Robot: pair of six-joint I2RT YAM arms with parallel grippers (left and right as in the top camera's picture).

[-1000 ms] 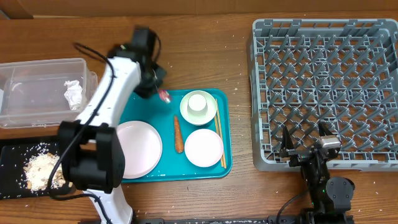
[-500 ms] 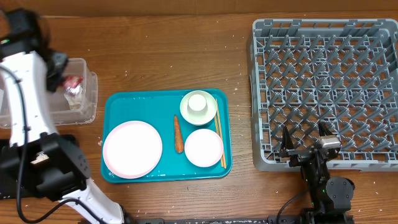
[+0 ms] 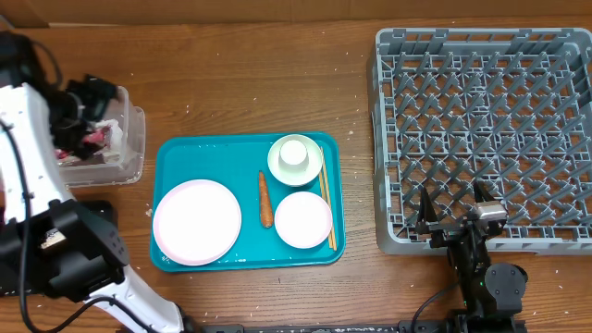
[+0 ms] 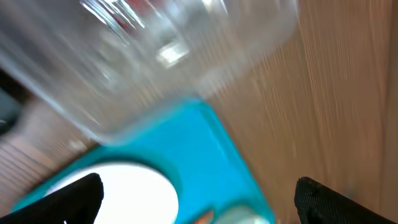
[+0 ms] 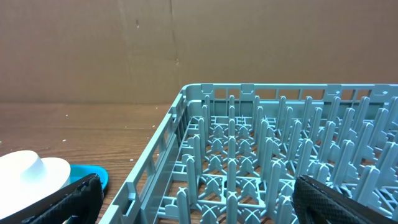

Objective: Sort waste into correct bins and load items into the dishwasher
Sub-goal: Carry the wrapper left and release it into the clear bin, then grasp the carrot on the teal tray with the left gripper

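The carrot below is waste among dishes, so my left gripper will go right in the overhead view toward it, move down and close across its middle (image 3: 265,199).
My left gripper (image 3: 92,96) hovers open above the clear tub (image 3: 129,153) at the far left, empty. The red-and-silver wrapper (image 3: 95,139) lies loose in that tub beside something pale, probably the foil ball (image 3: 114,132). On the teal tray (image 3: 248,257) sit a large plate (image 3: 196,222), a cup in a bowl (image 3: 295,155), a small plate (image 3: 302,219), the carrot (image 3: 265,199) and chopsticks (image 3: 326,208). My right gripper (image 3: 453,215) rests open at the grey rack's (image 3: 486,129) near wall. The left wrist view is blurred: tub (image 4: 186,50), tray (image 4: 211,143), plate (image 4: 127,193).
My left arm's base covers the table's near left, hiding most of the black tray. Bare wood lies between the teal tray and the rack. The right wrist view looks into the rack's pegs (image 5: 261,155), with a white dish (image 5: 31,174) at its left edge.
My left arm swung left from the teal tray to the clear tub carrying the wrapper, then opened; the wrapper now lies in the tub. The right arm stayed still.
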